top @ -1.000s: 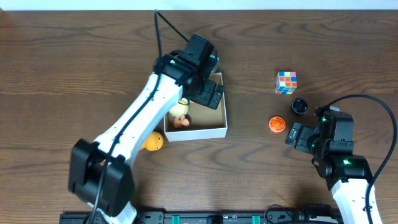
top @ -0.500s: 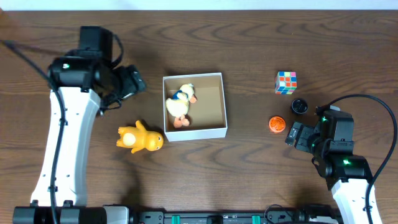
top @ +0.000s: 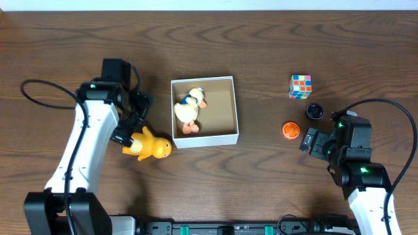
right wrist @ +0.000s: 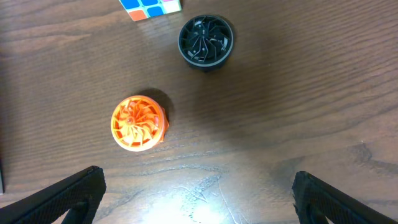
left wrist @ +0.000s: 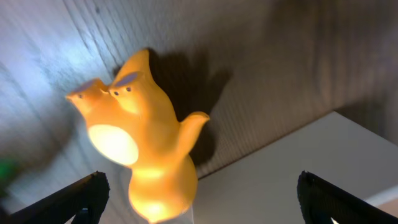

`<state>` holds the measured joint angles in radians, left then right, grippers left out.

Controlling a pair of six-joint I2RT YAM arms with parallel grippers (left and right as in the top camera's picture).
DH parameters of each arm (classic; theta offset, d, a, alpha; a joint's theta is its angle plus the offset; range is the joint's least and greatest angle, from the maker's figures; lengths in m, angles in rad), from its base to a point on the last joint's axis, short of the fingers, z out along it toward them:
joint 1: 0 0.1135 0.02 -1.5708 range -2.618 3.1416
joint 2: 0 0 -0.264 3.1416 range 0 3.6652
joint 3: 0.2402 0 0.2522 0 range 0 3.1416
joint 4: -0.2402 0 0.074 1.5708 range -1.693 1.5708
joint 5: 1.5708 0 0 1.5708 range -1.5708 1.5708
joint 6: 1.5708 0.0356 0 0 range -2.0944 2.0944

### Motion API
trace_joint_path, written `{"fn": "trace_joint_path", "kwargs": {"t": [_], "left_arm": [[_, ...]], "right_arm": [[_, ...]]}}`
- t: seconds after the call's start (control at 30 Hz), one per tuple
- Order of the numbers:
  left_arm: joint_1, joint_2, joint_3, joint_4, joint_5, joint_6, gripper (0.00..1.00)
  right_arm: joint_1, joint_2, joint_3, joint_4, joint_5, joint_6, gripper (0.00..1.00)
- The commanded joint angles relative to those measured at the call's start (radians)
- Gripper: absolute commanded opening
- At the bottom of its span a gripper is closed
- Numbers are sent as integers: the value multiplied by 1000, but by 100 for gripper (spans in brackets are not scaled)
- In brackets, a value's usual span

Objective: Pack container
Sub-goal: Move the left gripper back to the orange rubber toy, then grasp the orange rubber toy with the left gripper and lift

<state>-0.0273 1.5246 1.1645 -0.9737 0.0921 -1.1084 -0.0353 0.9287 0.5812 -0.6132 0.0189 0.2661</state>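
Note:
My left gripper lowers onto the yellow toy animal's purple-padded end next and closes there, since that end lies clear of the box's white side.
The container, a square white-walled box with a brown inside, sits at mid-table and holds a white and yellow duck toy. A yellow toy animal lies on the table just left of the box's front corner; it lies in the left half of the left wrist view, with the box's white wall beside it. My left gripper is open, hovering over the toy's left end. My right gripper is open and empty at the right, just right of an orange round piece.
A colourful puzzle cube and a black round piece lie at the right, above the right gripper. In the right wrist view the orange piece, black piece and cube lie ahead of the open fingers.
My left arm swung from over the box out to the left and slightly down, over the yellow toy. The right arm has not moved.

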Motion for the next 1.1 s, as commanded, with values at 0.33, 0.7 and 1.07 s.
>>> {"fn": "trace_joint_path", "kwargs": {"t": [0.33, 0.7, 1.07], "left_arm": [[2, 4, -169, 84, 27, -83, 98], [-9, 5, -318, 241, 27, -101, 98], [-9, 5, -352, 286, 19, -101, 65]], "right_arm": [[-7, 1, 24, -1, 8, -14, 99], [-7, 1, 24, -2, 7, -14, 99], [-7, 1, 24, -2, 7, -21, 99]]}}
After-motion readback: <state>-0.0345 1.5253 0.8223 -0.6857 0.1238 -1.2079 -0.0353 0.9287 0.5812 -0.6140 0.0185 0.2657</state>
